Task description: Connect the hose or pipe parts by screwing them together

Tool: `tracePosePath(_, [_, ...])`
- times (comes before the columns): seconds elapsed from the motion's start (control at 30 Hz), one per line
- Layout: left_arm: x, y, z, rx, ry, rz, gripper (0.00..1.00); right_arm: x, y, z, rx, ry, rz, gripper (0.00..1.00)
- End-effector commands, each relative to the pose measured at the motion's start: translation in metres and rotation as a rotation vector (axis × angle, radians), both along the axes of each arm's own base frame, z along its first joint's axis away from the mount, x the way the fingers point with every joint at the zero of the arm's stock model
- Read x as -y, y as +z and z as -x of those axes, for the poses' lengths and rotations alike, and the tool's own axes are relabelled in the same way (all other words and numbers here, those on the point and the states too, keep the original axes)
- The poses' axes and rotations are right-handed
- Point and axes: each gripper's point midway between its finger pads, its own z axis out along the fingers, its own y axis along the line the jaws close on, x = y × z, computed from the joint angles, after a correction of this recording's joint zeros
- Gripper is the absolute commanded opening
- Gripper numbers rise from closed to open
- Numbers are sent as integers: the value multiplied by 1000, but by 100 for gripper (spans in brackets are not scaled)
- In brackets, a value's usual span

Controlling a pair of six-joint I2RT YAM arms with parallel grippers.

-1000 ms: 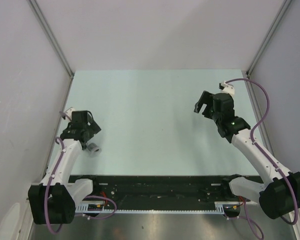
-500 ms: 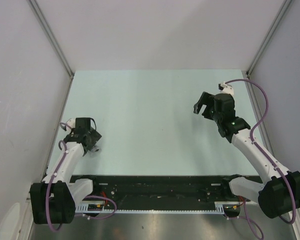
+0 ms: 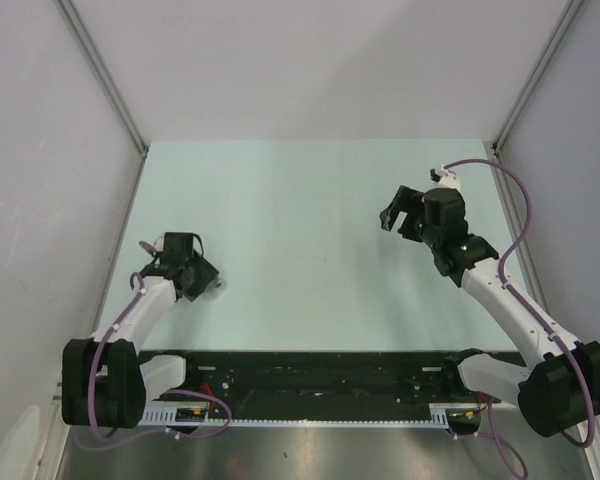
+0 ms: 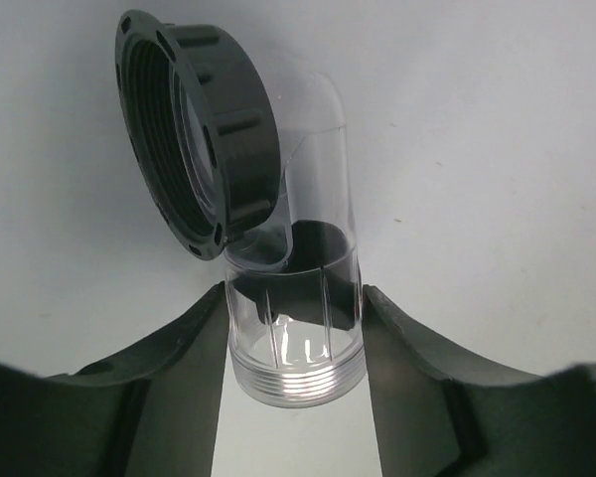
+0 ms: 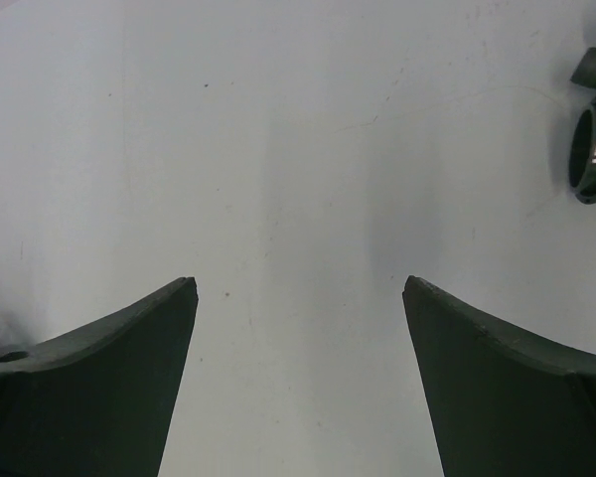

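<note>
The pipe part's threaded end (image 3: 217,287) sticks out past the left gripper's fingers, below my right gripper and to its left in the top view. I will move my right gripper across and down onto it.
In the left wrist view a clear elbow pipe part (image 4: 308,199) lies on the pale table, with a black ring nut (image 4: 204,129) on its far end and a threaded near end. My left gripper (image 4: 293,290) has both fingers against the sides of that threaded end. From above, the left gripper (image 3: 202,277) sits low at the table's near left, mostly covering the part (image 3: 216,288). My right gripper (image 3: 392,215) hovers open at the right with nothing between its fingers (image 5: 299,281). A dark grey fitting (image 5: 591,149) lies at the right edge of the right wrist view.
The pale green table (image 3: 300,220) is walled by grey panels on the left, back and right. A black rail (image 3: 310,375) with the arm bases runs along the near edge.
My left gripper has swung right and toward the near edge, and its jaws have closed in on the clear pipe part. The right gripper has drifted slightly left, still open.
</note>
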Motion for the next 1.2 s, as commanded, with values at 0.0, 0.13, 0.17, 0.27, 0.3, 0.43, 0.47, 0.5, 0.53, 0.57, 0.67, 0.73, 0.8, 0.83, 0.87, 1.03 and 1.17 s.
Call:
tracePosePath(0.0, [48, 9, -21, 116, -160, 151, 37, -23, 8, 7, 25, 102, -22, 90])
tracePosePath(0.13, [78, 21, -33, 187, -280, 177, 42, -57, 5, 19, 13, 248, -47, 90])
tracePosePath(0.17, [86, 21, -32, 182, -301, 181, 44, -70, 3, 24, 8, 284, -50, 90])
tracePosePath(0.27, [98, 16, -32, 160, -321, 220, 53, -97, -3, 34, -7, 346, -62, 89])
tracePosePath(0.3, [106, 18, -31, 156, -349, 258, 58, -104, -10, 35, -33, 344, -75, 89])
tracePosePath(0.43, [123, 25, -33, 150, -442, 311, 84, -139, -24, 45, -95, 363, -150, 86])
tracePosePath(0.47, [124, 31, -36, 173, -468, 301, 88, -148, -21, 45, -88, 369, -182, 84])
tracePosePath(0.5, [124, 35, -37, 188, -484, 296, 94, -163, -27, 51, -109, 389, -201, 83])
tracePosePath(0.53, [124, 45, -39, 224, -500, 286, 95, -172, -26, 53, -128, 374, -256, 82])
tracePosePath(0.57, [122, 52, -41, 250, -530, 263, 96, -182, -24, 53, -124, 374, -289, 81])
tracePosePath(0.67, [111, 78, -48, 327, -554, 220, 98, -219, -28, 59, -157, 320, -421, 76])
tracePosePath(0.73, [90, 86, -48, 337, -530, 155, 99, -244, -38, 67, -190, 293, -488, 71])
tracePosePath(0.8, [72, 91, -48, 333, -505, 88, 98, -260, -43, 71, -190, 290, -521, 69])
tracePosePath(0.83, [59, 93, -49, 339, -493, 33, 98, -274, -49, 78, -201, 305, -545, 66])
tracePosePath(0.87, [45, 92, -50, 328, -452, -21, 98, -281, -52, 80, -216, 292, -576, 65])
tracePosePath(1.03, [29, 89, -41, 300, -412, -27, 98, -305, -72, 76, -215, 291, -621, 63])
tracePosePath(1.17, [29, 88, -40, 298, -411, -21, 98, -326, -83, 71, -198, 356, -606, 60])
